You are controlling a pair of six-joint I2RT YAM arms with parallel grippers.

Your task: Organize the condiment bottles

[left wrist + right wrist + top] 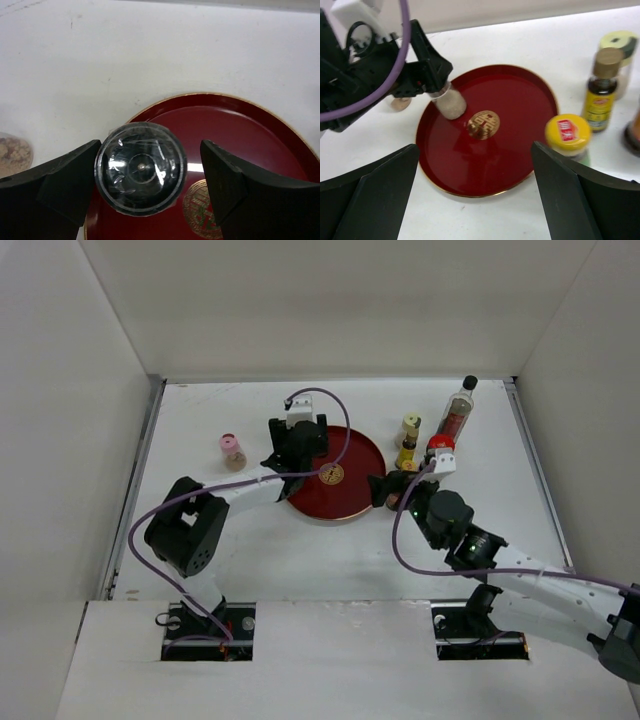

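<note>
I should move my right gripper toward the right in the wrist view and down over the yellow cap (568,132), because the cap is below my gripper and outside the gap between its fingers.
A silver-lidded jar (141,167) with beige contents (449,103) stands on the left part of the round red tray (350,502). My left gripper (150,167) straddles it from above, open. Its right finger (225,180) stands clear of the lid, and its left finger (70,180) is at the lid's edge. My right gripper (475,150) hangs wide open at the tray's right rim, holding nothing. A yellow-capped jar (567,134) stands just off the tray's right rim, beside the right finger. The pink-capped bottle (232,452) stands left of the tray.
Right of the tray stand a brown-capped bottle with a yellow label (600,90), a pale-yellow-lidded jar (620,42), a red-lidded jar (440,444) and the tall clear black-capped bottle (458,410). White walls enclose the table (330,560) on three sides.
</note>
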